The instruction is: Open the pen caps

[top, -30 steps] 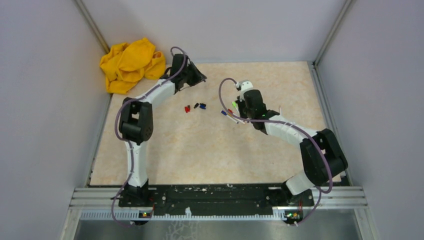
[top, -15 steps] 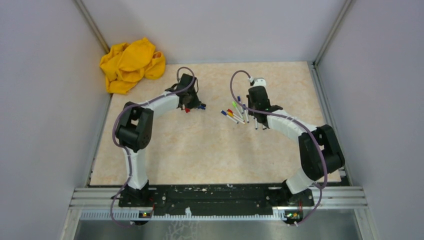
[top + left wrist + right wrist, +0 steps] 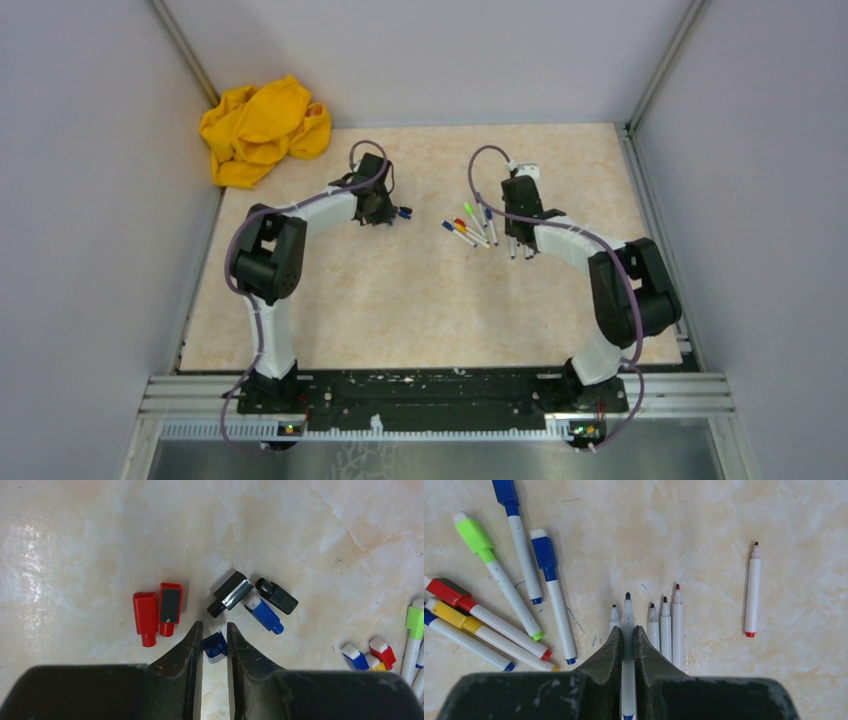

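Note:
The robot's right gripper will next lower the white body of the pen into the gap in the row of the uncapped [image 3: 520, 246] pens, as it already points the same way as they do.
Loose pen caps lie on the table in the left wrist view: two red [image 3: 146, 611], two black [image 3: 276, 596] and one blue [image 3: 263, 614]. Just below them my left gripper [image 3: 214, 626] is shut on a small blue cap [image 3: 215, 645], low over the table. My right gripper [image 3: 627, 628] is shut on an uncapped white pen barrel [image 3: 627, 612] with a dark tip, in line with a row of uncapped pens [image 3: 665, 625]. To its left lie capped pens with green [image 3: 473, 530], blue [image 3: 543, 550], red [image 3: 444, 591] and yellow [image 3: 446, 612] caps.
One uncapped red-tipped pen [image 3: 752, 590] lies alone to the right of the row. A crumpled yellow cloth [image 3: 262, 128] sits at the back left corner. Grey walls close in the table on three sides.
My left arm swung from the back of the table down to the loose caps. My right arm moved right, from over the capped pens to the row of uncapped barrels.

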